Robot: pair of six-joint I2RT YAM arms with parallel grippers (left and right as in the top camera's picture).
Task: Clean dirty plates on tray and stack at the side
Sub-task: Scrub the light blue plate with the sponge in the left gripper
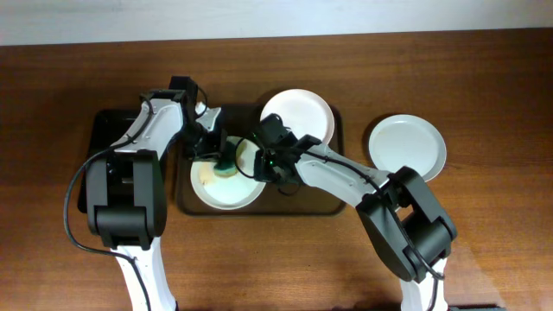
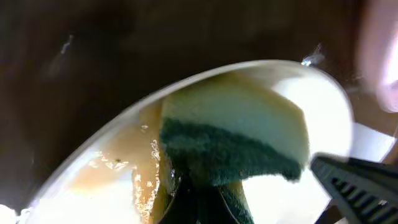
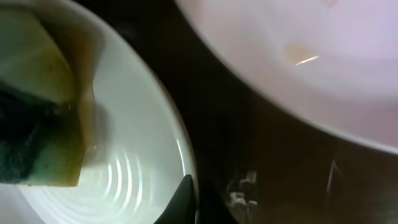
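My right gripper should next raise the rim it holds, move over a clean third plate (image 1: 407, 149), go down onto it and release, because that plate is beside the tray.
The dark brown tray (image 1: 285, 206) holds two plates. The front-left plate (image 1: 216, 192) has an orange-brown smear (image 2: 118, 168). My left gripper (image 1: 221, 158) is shut on a yellow and green sponge (image 2: 236, 137) that presses on this plate (image 2: 329, 118). My right gripper (image 1: 264, 164) is shut on the same plate's right rim (image 3: 177, 155), with one finger (image 3: 186, 199) on the inner side. The sponge also shows in the right wrist view (image 3: 37, 124). A cleaner plate (image 1: 298, 112) lies at the tray's back. A third plate (image 1: 406, 147) lies on the table to the right of the tray.
A smaller black tray (image 1: 108, 130) lies to the left of the brown tray, partly under my left arm. The wooden table (image 1: 484, 69) runs to a pale wall at the back. My two arms meet closely over the front-left plate.
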